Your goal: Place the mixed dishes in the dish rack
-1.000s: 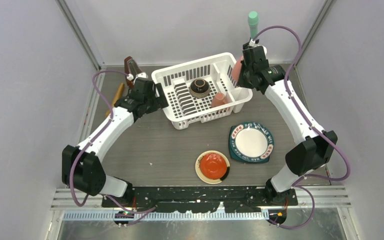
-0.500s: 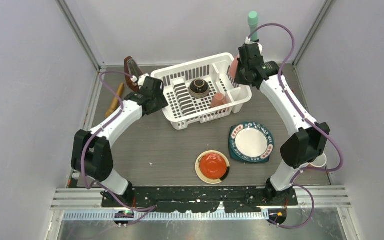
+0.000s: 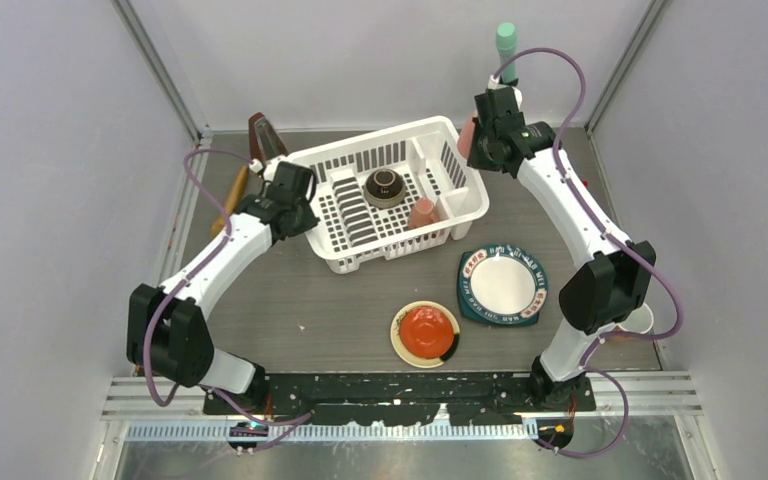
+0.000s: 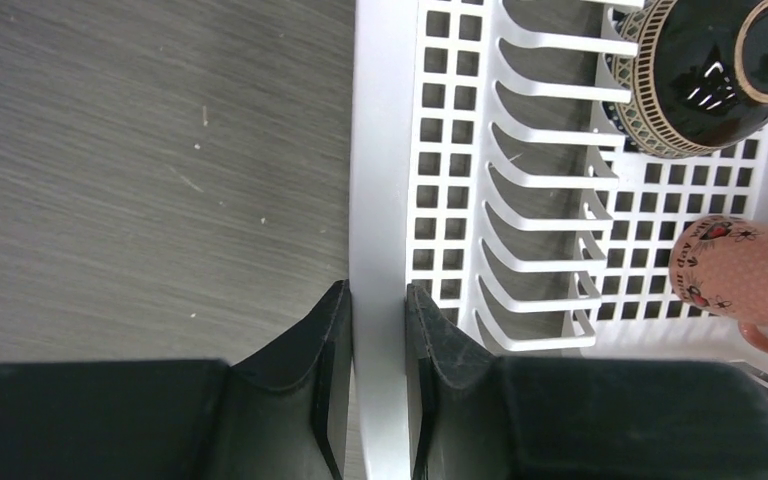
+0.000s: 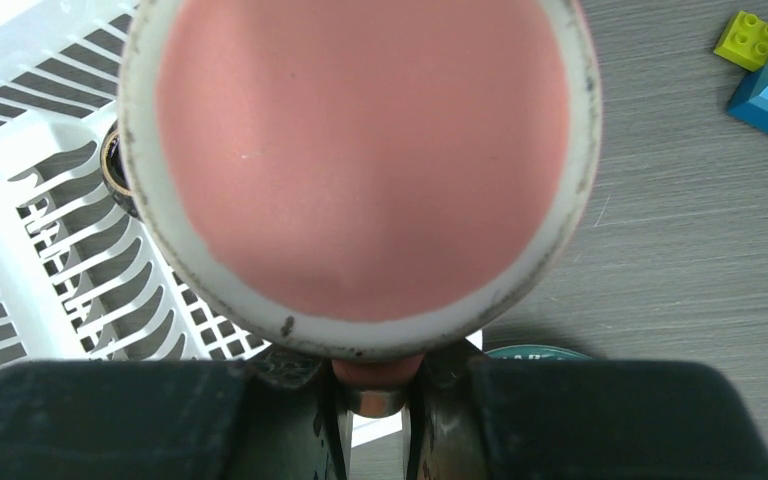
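Next, my right gripper moves to the left in the top view, lowers the mug there and releases it, with the rack's bottom open beside the brown bowl (image 3: 382, 186).
The white dish rack (image 3: 380, 158) sits at the back middle of the table, and my left gripper (image 3: 303, 205) is shut on its left rim (image 4: 380, 150), one finger (image 4: 325, 350) outside and one inside. In the rack lie a small brown bowl (image 3: 382, 186) (image 4: 710, 75) and a pink mug (image 3: 422, 213) (image 4: 745, 275). My right gripper (image 3: 482, 140) (image 5: 375, 400) is shut on the handle of a second pink mug (image 3: 467, 135), held above the rack's right end; its base (image 5: 360, 160) fills the wrist view. The teal-rimmed plate (image 3: 502, 284) and red-centred cream plate (image 3: 425, 333) lie on the table in front.
A wooden stick (image 3: 230, 198) and a dark brown object (image 3: 260, 135) lie left of the rack. A green-capped post (image 3: 505, 40) stands at the back right. Toy blocks (image 5: 750, 40) lie right of the held mug. An orange-pink mug with a white inside (image 3: 640, 320) stands by the right arm's elbow.
My left gripper has closed on the rack's left rim, and the rack has slid a little to the left and front. The right arm, still holding the mug, shifted slightly left.
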Controlling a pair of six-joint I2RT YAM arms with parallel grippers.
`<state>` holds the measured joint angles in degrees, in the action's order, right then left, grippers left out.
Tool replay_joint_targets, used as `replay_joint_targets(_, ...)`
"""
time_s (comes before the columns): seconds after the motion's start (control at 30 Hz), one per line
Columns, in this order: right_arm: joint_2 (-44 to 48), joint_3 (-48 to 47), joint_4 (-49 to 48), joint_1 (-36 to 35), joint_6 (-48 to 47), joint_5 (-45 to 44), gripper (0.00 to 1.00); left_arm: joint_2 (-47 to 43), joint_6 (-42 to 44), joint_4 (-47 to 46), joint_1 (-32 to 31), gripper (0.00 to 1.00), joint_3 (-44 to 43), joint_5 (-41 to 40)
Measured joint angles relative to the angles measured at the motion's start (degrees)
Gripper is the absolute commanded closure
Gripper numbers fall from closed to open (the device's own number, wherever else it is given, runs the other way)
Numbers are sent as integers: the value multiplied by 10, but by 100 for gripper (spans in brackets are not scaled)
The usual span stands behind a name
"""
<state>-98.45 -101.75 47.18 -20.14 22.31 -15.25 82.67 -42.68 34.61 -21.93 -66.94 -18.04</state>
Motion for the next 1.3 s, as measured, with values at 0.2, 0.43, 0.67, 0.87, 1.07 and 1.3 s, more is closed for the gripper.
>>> replay_joint_targets(0.2,-6,0,0,0,-1,1,100,-29,2,2,1,87,29,2)
replay_joint_targets(0.43,-35,-19,-5,0,-2,5,100,-70,10,7,1,87,64,5)
replay_joint_targets(0.67,-89,-47,-10,-9,-12,26,100,-78,12,14,1,71,68,9)
replay_joint_targets(0.87,-96,-47,-11,-35,-13,60,100,-88,30,21,1,60,69,19)
replay_joint_targets(1.07,-116,-47,-17,-54,-27,83,100,-97,41,21,1,59,69,20)
replay_joint_targets(1.3,-156,-38,-16,-57,-33,83,100,-97,43,21,1,58,69,19)
